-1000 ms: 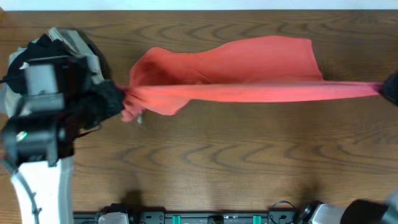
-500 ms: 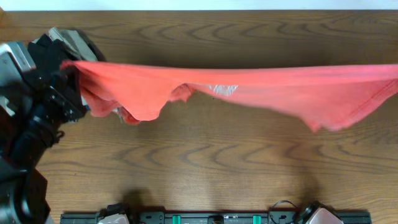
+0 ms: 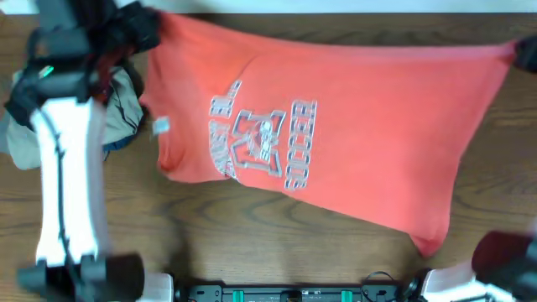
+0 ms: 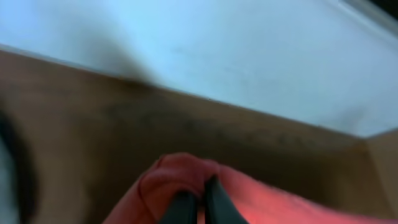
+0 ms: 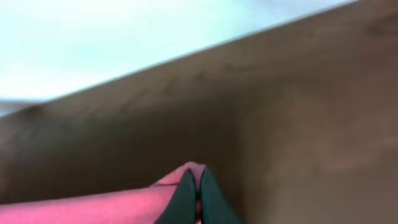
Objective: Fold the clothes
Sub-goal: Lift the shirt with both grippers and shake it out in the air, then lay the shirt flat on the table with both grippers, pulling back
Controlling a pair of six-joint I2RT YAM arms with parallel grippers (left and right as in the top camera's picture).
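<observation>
I need to move my left gripper back and down next and let go of the shirt on the tabletop beside the heap, because that place is below the gripper, toward my base.
The clothes are one coral-red T-shirt (image 3: 369, 109), stretched wide between my two grippers and hanging with its white-and-dark chest print (image 3: 264, 143) facing up. A small label (image 3: 161, 127) shows near its left edge. My left gripper (image 3: 153, 23) is shut on the shirt's far left corner, and in the left wrist view red cloth (image 4: 180, 177) bunches around the left gripper (image 4: 200, 190). At the far right my right gripper (image 3: 526, 52) is shut on the other corner, with red cloth (image 5: 124, 202) pinched in the right gripper (image 5: 196, 175).
A heap of khaki-grey and black garments (image 3: 126, 96) lies at the left, partly under my left arm (image 3: 71, 168). The table's far edge (image 3: 336, 10) meets a pale surface. A dark equipment bar (image 3: 294, 294) runs along the front edge.
Both grippers have swung toward the far edge of the table. The shirt went from a taut narrow band to a wide spread sheet with its print showing.
</observation>
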